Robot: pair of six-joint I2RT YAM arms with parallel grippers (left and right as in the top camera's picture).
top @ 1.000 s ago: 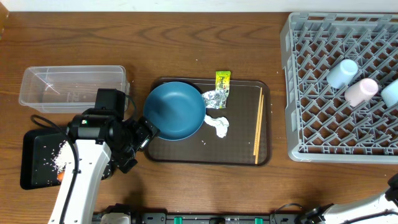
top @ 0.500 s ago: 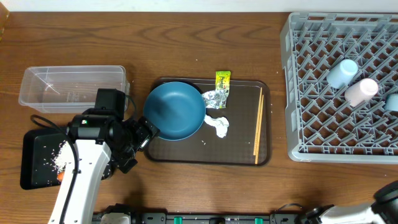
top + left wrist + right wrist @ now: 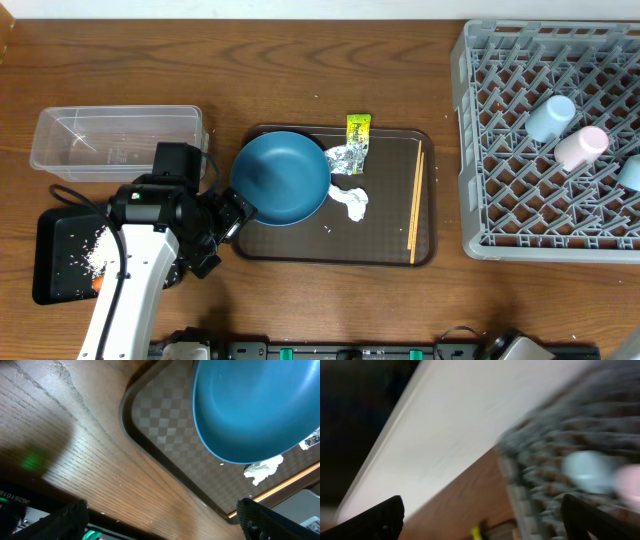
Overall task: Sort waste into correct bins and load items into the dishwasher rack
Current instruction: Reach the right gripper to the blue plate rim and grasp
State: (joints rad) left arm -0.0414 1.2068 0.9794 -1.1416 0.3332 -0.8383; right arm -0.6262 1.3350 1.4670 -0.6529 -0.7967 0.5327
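Note:
Next I need to bring my right gripper outward and left in the overhead view, down onto the plate's rim by the foil (image 3: 347, 156), as the dark-blue plate (image 3: 282, 178) still lies unracked.
The dark-blue plate (image 3: 282, 178) lies at the left end of a brown serving tray (image 3: 385, 250). My left gripper (image 3: 225, 235) is open just left of it over the table, nothing between its fingers; the left wrist view shows the plate (image 3: 255, 410) ahead. On the tray are foil (image 3: 347, 156), a white tissue (image 3: 352, 203) and chopsticks (image 3: 415, 200); the yellow-green wrapper (image 3: 358, 128) rests on its back rim. The grey rack (image 3: 500, 200) holds a light-blue cup (image 3: 550, 117), a pale cup (image 3: 581, 147) and another light-blue cup (image 3: 631, 171). My right gripper (image 3: 482, 522) is open and empty, its view blurred.
A clear tub (image 3: 115, 140) stands at the back left. In front of it a black tray (image 3: 55, 235) holds rice (image 3: 98, 252) and a piece of carrot (image 3: 97, 282). Part of the right arm (image 3: 520, 348) shows at the bottom edge.
The light-blue cup at the rack's right edge has slid a little towards the front. The right arm has drawn back mostly out of the overhead view. The left arm has not moved.

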